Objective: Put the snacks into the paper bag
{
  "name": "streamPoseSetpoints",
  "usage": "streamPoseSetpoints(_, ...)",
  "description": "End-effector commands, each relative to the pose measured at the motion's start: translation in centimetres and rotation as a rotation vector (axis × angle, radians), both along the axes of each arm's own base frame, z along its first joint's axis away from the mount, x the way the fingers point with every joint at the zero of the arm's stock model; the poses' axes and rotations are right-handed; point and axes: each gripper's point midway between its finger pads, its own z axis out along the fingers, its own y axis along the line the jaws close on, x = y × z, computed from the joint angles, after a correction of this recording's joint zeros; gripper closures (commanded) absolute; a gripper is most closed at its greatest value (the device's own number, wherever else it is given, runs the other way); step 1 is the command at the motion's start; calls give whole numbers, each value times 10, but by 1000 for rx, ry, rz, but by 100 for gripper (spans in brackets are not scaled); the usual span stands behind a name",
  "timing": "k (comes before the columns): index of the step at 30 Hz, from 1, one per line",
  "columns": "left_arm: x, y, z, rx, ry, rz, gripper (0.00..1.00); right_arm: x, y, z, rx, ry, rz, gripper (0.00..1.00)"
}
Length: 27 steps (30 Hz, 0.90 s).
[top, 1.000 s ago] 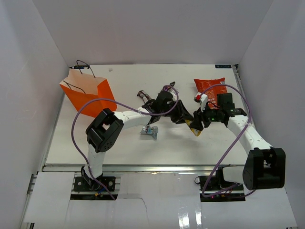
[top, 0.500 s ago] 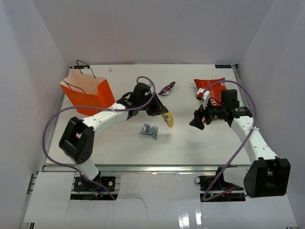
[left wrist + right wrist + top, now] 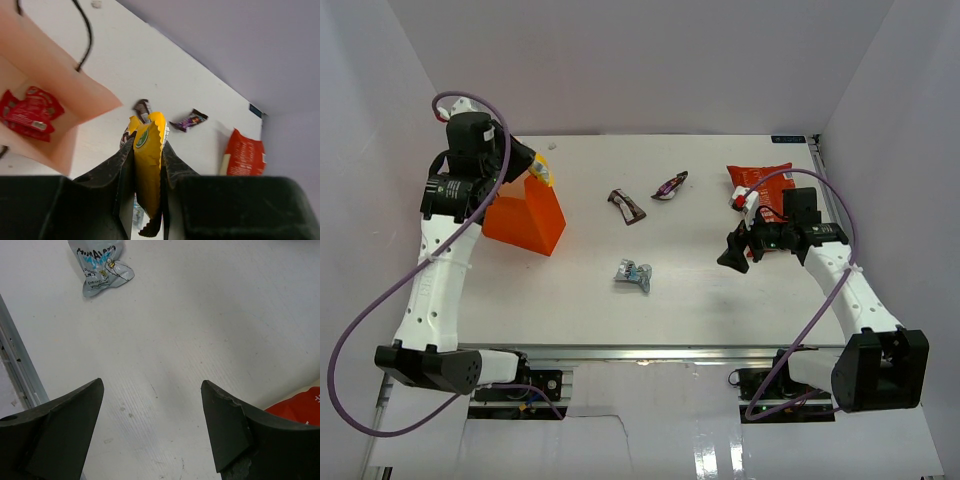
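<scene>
The yellow wrapper goes to the left in the top view with my left gripper next, over the bag's opening, for release there, because it hangs past the bag's rim.
My left gripper is shut on a yellow wrapper, held up by the top edge of the orange paper bag. In the left wrist view the yellow wrapper is pinched between the jaws of this gripper. The bag's open mouth lies below left, with red-pink wrappers inside. On the table lie a dark wrapper, a purple one, a silver-blue one and the red crisp packet. My right gripper stands open and empty, low over the table.
White walls enclose the table on three sides. The bag's black cord handle hangs over its far edge. In the right wrist view the silver-blue wrapper lies ahead and a corner of the crisp packet shows at right.
The left arm swung from mid-table up and left to the bag, carrying the yellow wrapper. The right gripper opened and rose a little, then stayed put.
</scene>
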Motion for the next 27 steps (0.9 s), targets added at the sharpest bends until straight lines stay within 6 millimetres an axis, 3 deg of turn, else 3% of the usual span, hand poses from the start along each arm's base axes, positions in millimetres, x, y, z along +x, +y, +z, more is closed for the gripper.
streamPoseSetpoints(1, -10, 30, -11, 122, 103, 61, 79, 2, 3, 0, 2, -10, 18, 16)
streamPoseSetpoints(5, -4, 55, 5, 161, 90, 131, 79, 4, 2, -2, 1, -3, 9, 16)
streamPoseSetpoints(12, 0, 71, 22, 179, 58, 186, 80, 5, 1, -6, -8, 3, 1, 16)
streamPoseSetpoints(16, 3, 86, 23, 208, 53, 230, 80, 5, 1, -7, -4, 8, 1, 16)
streamPoseSetpoints(20, 14, 104, 6, 249, 95, 268, 80, 6, 4, -7, 11, 11, 11, 16)
streamPoseSetpoints(21, 16, 117, 3, 248, 100, 294, 75, 5, 6, -7, 20, 13, 19, 17)
streamPoseSetpoints(24, 21, 120, -2, 241, 105, 301, 56, 4, 9, -6, 22, 10, 42, 17)
streamPoseSetpoints(25, 21, 120, -1, 236, 100, 299, 38, 3, 11, -6, 21, 7, 52, 17)
streamPoseSetpoints(27, 24, 114, 1, 213, 84, 273, 22, 4, 13, -7, 18, 6, 67, 17)
